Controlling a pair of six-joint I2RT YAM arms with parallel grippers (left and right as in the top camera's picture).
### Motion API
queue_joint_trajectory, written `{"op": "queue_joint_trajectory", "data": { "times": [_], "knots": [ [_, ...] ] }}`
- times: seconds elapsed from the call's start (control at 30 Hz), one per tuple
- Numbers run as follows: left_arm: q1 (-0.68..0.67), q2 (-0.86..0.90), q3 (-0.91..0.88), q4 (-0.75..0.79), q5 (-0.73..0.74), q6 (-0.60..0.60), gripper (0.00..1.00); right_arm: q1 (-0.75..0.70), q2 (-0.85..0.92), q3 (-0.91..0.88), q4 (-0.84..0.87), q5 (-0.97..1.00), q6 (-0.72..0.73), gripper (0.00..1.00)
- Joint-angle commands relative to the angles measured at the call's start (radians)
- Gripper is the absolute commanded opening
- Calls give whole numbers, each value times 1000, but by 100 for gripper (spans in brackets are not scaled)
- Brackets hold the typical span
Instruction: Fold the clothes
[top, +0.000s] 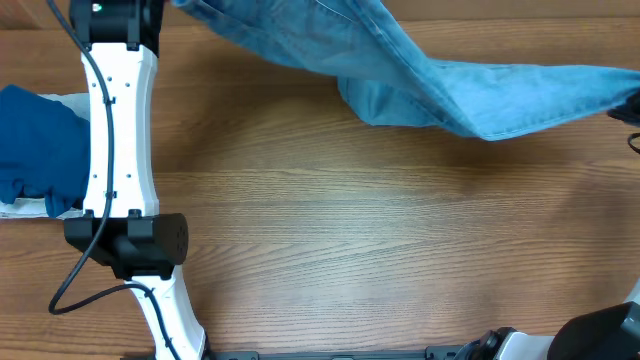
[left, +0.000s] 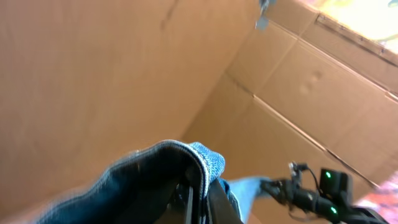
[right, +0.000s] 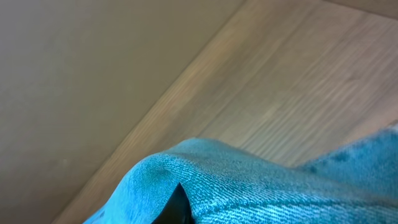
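Note:
The jeans (top: 440, 70) hang stretched above clear wood. My left gripper should next come down and back over the bare tabletop beside my white arm and let go of the denim edge.
The light-blue denim jeans (top: 440, 70) hang stretched in the air across the back of the table, from the top middle to the right edge, with a fold sagging below them. My left gripper (left: 202, 199) is shut on a denim edge (left: 186, 158), which is draped over its fingers. My right gripper (right: 177, 208) is almost covered by denim (right: 249, 180); only a dark fingertip shows, gripping the cloth. In the overhead view the right gripper (top: 628, 106) shows only as a dark bit at the right edge, and the left gripper is out of frame.
A dark blue folded garment (top: 35, 140) lies on pale cloth (top: 20, 208) at the table's left edge, beside my white left arm (top: 115, 130). Cardboard boxes (left: 298, 93) stand behind the table. The right arm (left: 317, 196) shows in the left wrist view.

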Motion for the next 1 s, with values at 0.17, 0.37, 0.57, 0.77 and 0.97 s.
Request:
{"op": "queue_joint_trajectory", "data": {
  "times": [0.17,0.37,0.57,0.77,0.97],
  "knots": [
    [138,-9,27,-918,-85,629,4,-54,-13,47,-251,-142,-12,4],
    [174,-8,23,-1358,-625,790,30,-10,-13,45,-600,-36,-106,8],
    [174,-8,21,-1358,-648,783,35,-10,-13,45,-680,201,-58,52],
    [32,-6,-28,-1355,-667,846,34,-10,-12,45,-545,28,-83,52],
    [-213,-5,-445,-1095,-781,830,22,76,96,43,-529,-56,-129,36]
  ]
}}
